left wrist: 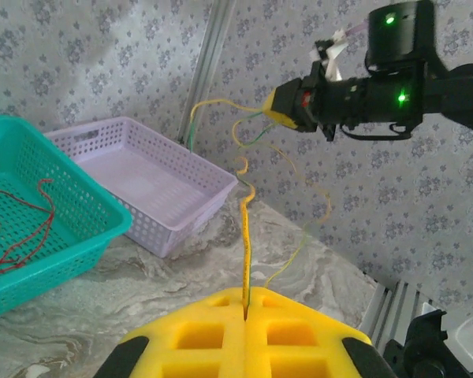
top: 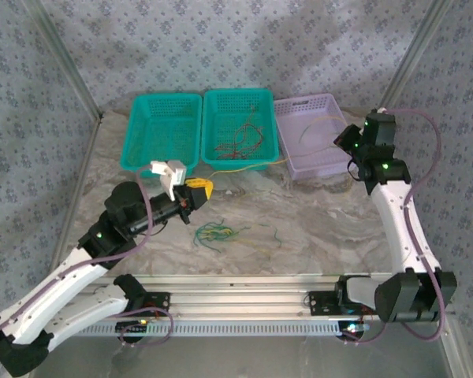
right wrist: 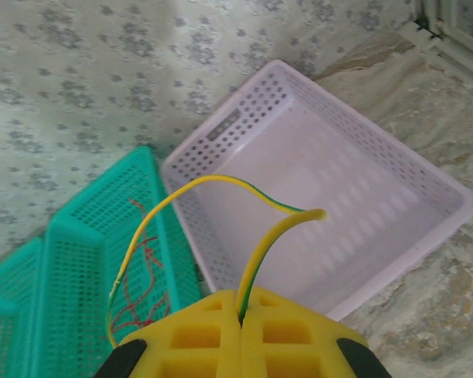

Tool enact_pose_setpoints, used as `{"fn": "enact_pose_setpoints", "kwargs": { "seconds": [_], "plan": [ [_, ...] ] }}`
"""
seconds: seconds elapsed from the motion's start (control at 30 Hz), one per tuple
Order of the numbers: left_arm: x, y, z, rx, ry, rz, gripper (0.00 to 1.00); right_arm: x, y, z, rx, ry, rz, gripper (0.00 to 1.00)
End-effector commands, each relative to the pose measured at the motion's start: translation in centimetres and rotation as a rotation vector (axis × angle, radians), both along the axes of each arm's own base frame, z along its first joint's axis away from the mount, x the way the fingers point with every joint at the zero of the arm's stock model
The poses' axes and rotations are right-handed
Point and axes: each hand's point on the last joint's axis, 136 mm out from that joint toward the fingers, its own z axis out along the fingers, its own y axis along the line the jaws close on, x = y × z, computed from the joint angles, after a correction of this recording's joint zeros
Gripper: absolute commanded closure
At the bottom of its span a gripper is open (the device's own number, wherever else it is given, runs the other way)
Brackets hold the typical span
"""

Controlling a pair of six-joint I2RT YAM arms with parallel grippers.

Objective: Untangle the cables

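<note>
The lilac basket's bottom is empty below, so I need to move my right gripper next from above the basket's side rim farther over that bottom to release the yellow-green cable.
My left gripper [top: 199, 190] [left wrist: 245, 309] is shut on a thin yellow-green cable [left wrist: 244, 220] that rises curling from its yellow fingers toward my right gripper [left wrist: 285, 107]. Over the lilac basket [top: 311, 134] [right wrist: 355, 189], my right gripper [top: 346, 142] [right wrist: 240, 313] is shut on a yellow-green cable [right wrist: 213, 183] that loops up and back down to the left. I cannot tell whether both hold the same cable. A loose bunch of green and yellow cables [top: 214, 231] lies on the table in front of the left gripper. Red cables [top: 240, 138] [right wrist: 142, 276] lie in the middle teal basket [top: 238, 101].
A second teal basket [top: 162, 130] stands at the back left, beside the middle one. A short green strand [top: 275, 235] lies alone on the marble table [top: 323, 220]. Patterned curtain walls and metal frame posts close in the sides and the back.
</note>
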Motion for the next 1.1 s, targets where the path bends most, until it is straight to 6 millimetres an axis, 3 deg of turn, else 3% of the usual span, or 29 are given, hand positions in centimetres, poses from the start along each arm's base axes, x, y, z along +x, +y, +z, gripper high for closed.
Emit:
{"fn": "enact_pose_setpoints", "kwargs": {
  "seconds": [0.0,0.23,0.47,0.6,0.8,0.97,1.07],
  "plan": [
    [-0.6,1.7,3.3,-0.011,-0.087,0.041,1.0,0.9,-1.3,-0.3,-0.047,-0.004,-0.048,1.0],
    [-2.5,5.0,7.9,-0.012,-0.215,0.108,1.0,3.0,-1.7,-1.3,-0.075,0.021,-0.06,1.0],
    [-3.8,6.3,11.1,-0.028,-0.286,0.116,1.0,6.7,-0.9,-3.9,-0.13,0.095,-0.03,1.0],
    [-3.9,5.6,12.6,-0.039,-0.304,0.083,1.0,9.3,0.2,-5.8,-0.151,0.141,0.002,1.0],
    [-3.1,3.5,15.0,-0.05,-0.322,0.03,1.0,12.2,2.0,-10.7,-0.155,0.278,0.067,0.99],
    [-2.1,1.7,17.0,-0.044,-0.355,-0.005,1.0,13.1,2.7,-11.7,-0.163,0.297,0.091,0.69],
    [-1.0,0.1,18.1,-0.04,-0.37,-0.03,1.0,12.8,3.0,-10.6,-0.153,0.263,0.099,0.55]
  ]
}}
